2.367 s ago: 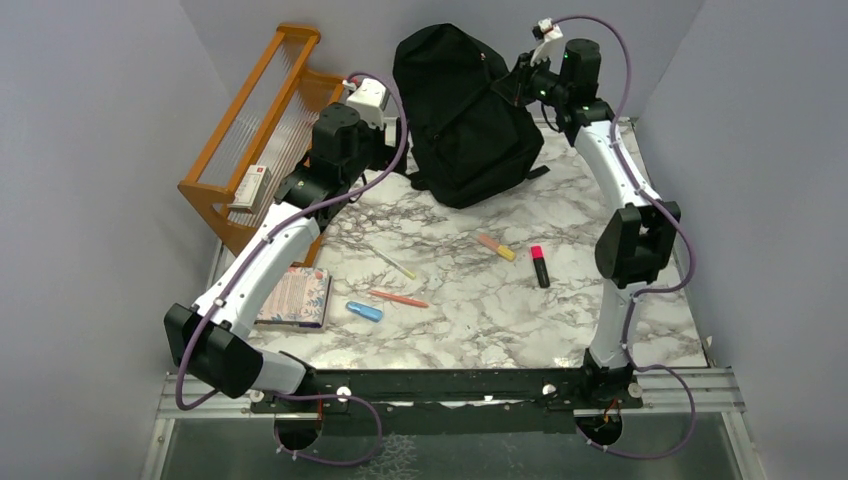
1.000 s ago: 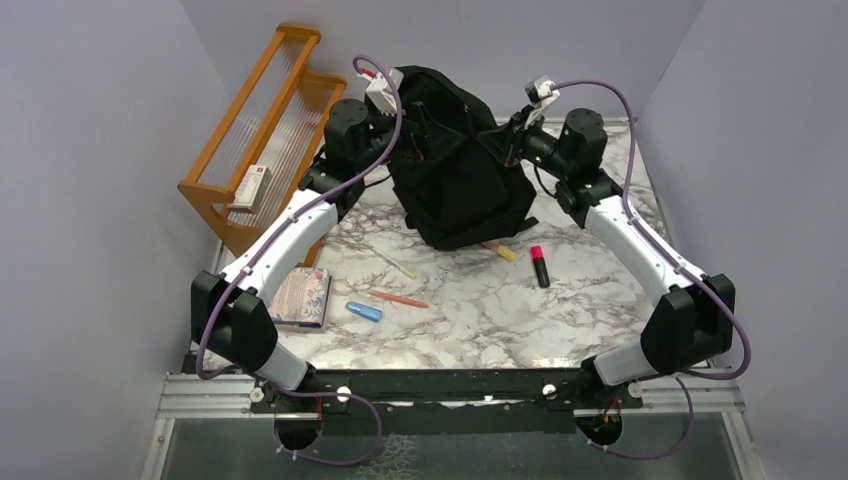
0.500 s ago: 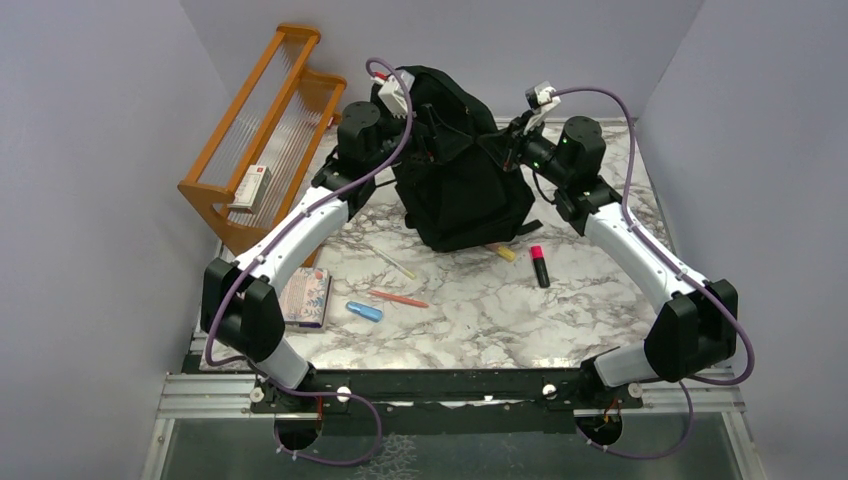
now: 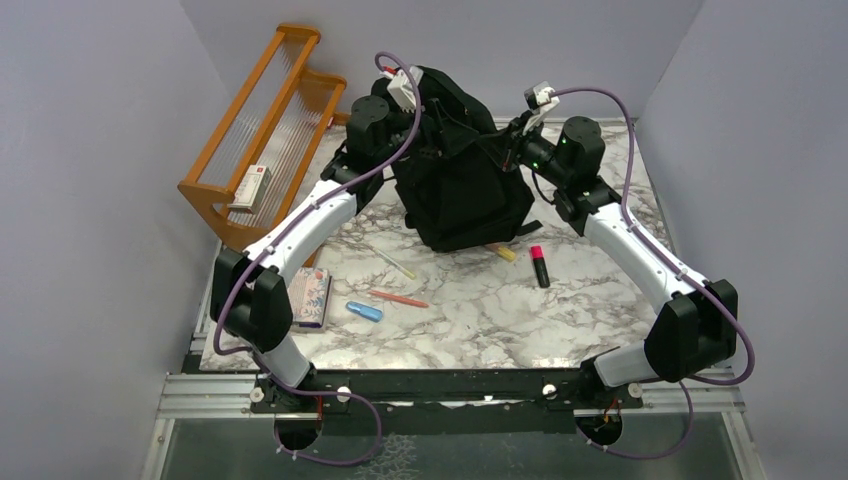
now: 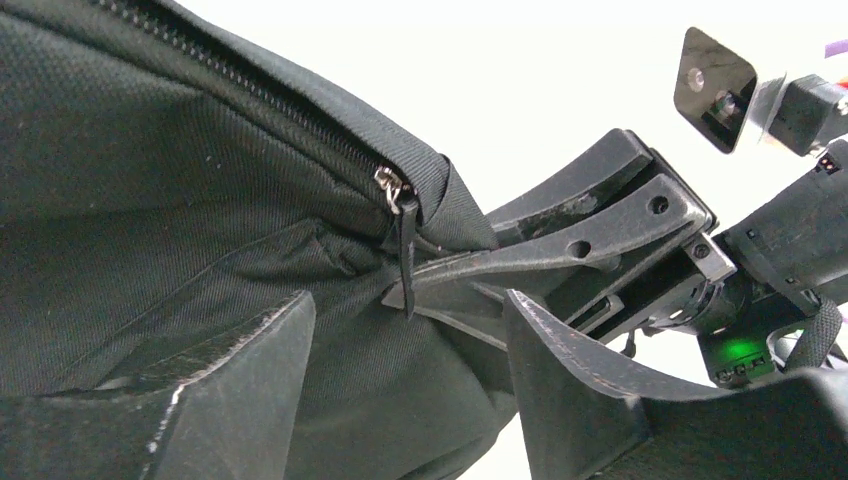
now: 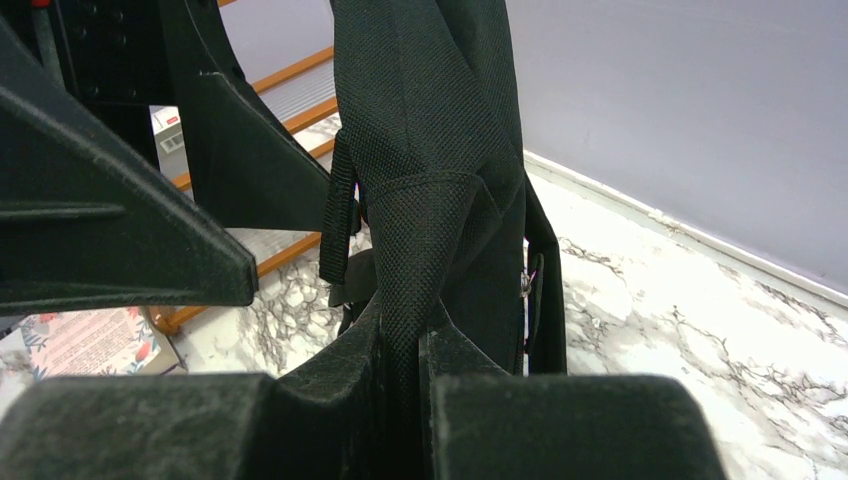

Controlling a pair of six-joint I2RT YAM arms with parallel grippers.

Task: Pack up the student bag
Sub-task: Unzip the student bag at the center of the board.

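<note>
I should next pull the held fold in my right gripper back toward the pink highlighter to tighten the wrinkled fabric by the zip, and then release the fold.
The student bag stands upright at the back of the marble table, black and soft. My right gripper is shut on a fold of its fabric near the top right and holds it up. My left gripper is at the bag's top left, open. In the left wrist view its two fingers straddle bag fabric just below the zip pull, not touching it. The right gripper's fingers show beyond, pinching the bag's edge. The bag's inside is hidden.
A wooden rack with a small white box stands at the back left. On the table lie a notebook, a blue item, an orange pen, a pale pen, a pink highlighter and a yellow marker by the bag's base.
My left arm has reached further right and back onto the bag's top, its jaws narrowing. The right gripper and the bag have stayed put over the last half second.
</note>
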